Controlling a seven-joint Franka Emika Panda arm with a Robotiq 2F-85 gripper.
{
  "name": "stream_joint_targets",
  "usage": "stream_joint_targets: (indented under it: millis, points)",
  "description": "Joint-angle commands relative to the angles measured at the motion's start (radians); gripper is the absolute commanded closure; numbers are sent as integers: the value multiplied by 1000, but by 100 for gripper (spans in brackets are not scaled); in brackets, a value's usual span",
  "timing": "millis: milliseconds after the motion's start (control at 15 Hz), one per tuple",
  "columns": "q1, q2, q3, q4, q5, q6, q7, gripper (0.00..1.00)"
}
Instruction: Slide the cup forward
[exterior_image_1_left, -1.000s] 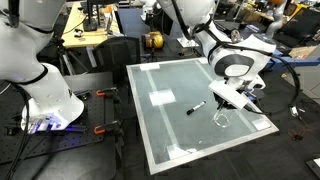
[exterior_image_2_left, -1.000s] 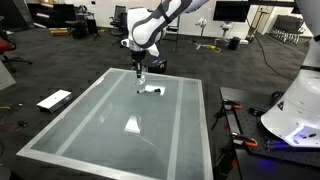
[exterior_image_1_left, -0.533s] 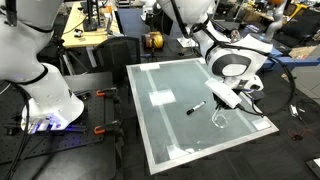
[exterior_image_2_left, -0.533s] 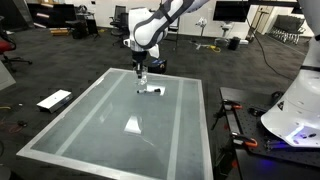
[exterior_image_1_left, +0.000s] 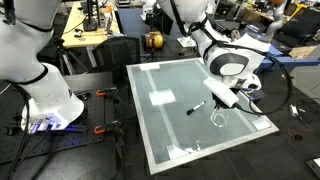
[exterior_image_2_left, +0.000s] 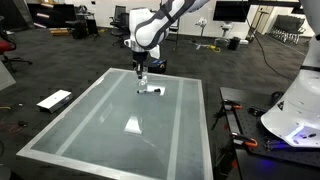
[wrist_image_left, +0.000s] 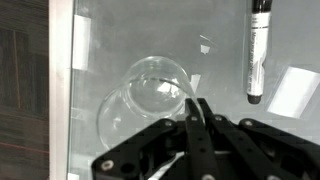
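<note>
The gripper should next slide low past the black marker to the open glass of the table toward the pale strip and then let go of the cup, as the cup it pinches stands on the table.
The clear cup (wrist_image_left: 150, 95) stands on the glass tabletop and shows mainly as a thin round rim. In an exterior view it is a faint outline (exterior_image_1_left: 220, 117) near the table's edge. My gripper (wrist_image_left: 195, 106) is shut on the cup's rim, with the wall pinched between the two fingertips. It shows in both exterior views (exterior_image_1_left: 223, 107) (exterior_image_2_left: 141, 80), pointing down at the table. The cup can be made out as a faint outline in the exterior views just (exterior_image_2_left: 141, 86) below the gripper.
A black marker (wrist_image_left: 258, 50) lies beside the cup and also shows in both exterior views (exterior_image_1_left: 196, 107) (exterior_image_2_left: 153, 91). The table's pale frame edge (wrist_image_left: 62, 90) runs close to the cup. The arm's own base (exterior_image_1_left: 50, 100) stands beside the table.
The arm's wrist has shifted slightly over the table. The gripper stays shut on the cup's rim, and the marker has not moved.
</note>
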Motion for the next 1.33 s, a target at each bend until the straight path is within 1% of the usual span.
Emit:
stream_joint_targets:
  millis: [0, 133, 400, 667, 1267]
  points:
    - [3, -3, -3, -1, -12, 8, 27, 99]
    - [23, -14, -23, -31, -21, 53, 83, 99]
    - [57, -22, -54, -69, -38, 99, 190, 99]
    - [74, -52, -66, -128, -48, 114, 257, 99]
    - [43, -185, -43, -346, -2, 151, 250, 99]
